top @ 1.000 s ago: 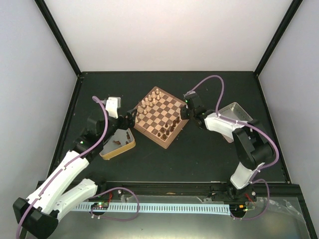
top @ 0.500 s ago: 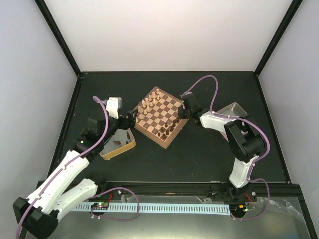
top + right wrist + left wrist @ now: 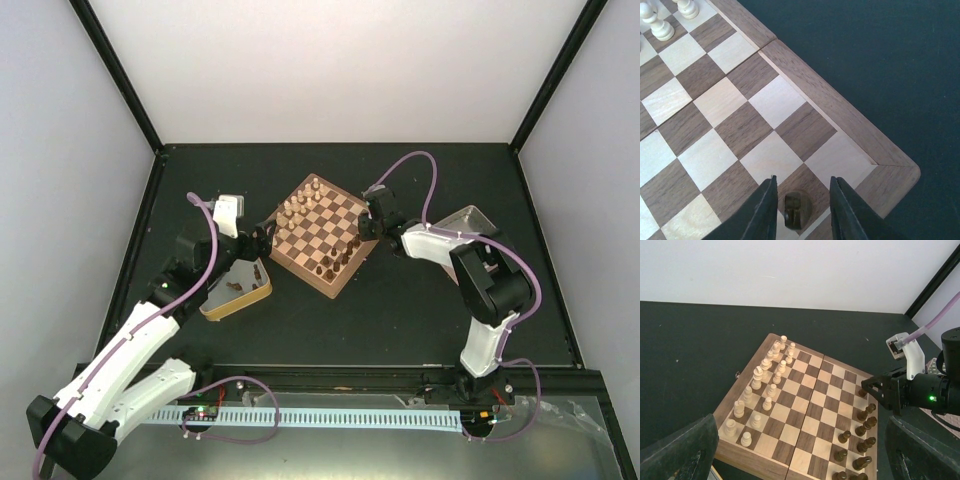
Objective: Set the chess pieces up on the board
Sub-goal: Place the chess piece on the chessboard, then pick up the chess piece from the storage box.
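My left gripper will next move away from the board (image 3: 300, 274) and down into the shallow tray's far end (image 3: 243, 266), because it is below, to the left in the top view.
The board (image 3: 300, 274) lies turned like a diamond at mid-table. Pale chessmen (image 3: 767, 375) fill its left side and dark chess pieces (image 3: 865, 430) stand along its right side. My right gripper (image 3: 802, 179) hovers low over the board's right corner (image 3: 840, 107), open. One dark piece (image 3: 797, 210) stands upright on a dark square between its fingers, with a gap on each side. In the top view the right gripper (image 3: 365, 228) is at the board's right edge. My left gripper (image 3: 801, 420) is open and holds nothing, just off the board's left corner (image 3: 255, 238).
A shallow tray (image 3: 235, 285) with a few dark pieces sits under my left arm, left of the board. A metal tray (image 3: 470, 225) lies behind my right arm. Black frame posts stand at the table's back corners.
My right arm has moved slightly left, its gripper still over the board's right corner. The left arm has not moved.
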Controlling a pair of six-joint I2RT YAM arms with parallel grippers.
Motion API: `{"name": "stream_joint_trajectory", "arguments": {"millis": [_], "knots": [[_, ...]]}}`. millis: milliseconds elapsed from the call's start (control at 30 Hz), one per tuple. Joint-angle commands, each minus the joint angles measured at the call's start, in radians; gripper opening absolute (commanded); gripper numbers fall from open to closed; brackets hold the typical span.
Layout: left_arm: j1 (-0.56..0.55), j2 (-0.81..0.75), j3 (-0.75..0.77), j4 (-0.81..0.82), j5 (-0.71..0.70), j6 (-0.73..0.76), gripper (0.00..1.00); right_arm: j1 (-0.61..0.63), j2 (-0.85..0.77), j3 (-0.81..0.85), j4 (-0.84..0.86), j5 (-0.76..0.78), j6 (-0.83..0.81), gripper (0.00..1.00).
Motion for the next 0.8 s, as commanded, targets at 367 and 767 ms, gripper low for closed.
{"name": "stream_joint_trajectory", "arguments": {"millis": [367, 767], "knots": [[0.118, 0.186, 0.01, -0.163, -0.022, -0.207, 0.87, 0.0, -0.226, 0.032, -0.141, -0.045, 0.145, 0.52], [0.289, 0.559, 0.041, -0.136, 0.031, -0.304, 0.47, 0.0, -0.336, -0.01, -0.207, -0.141, 0.218, 0.42]]}}
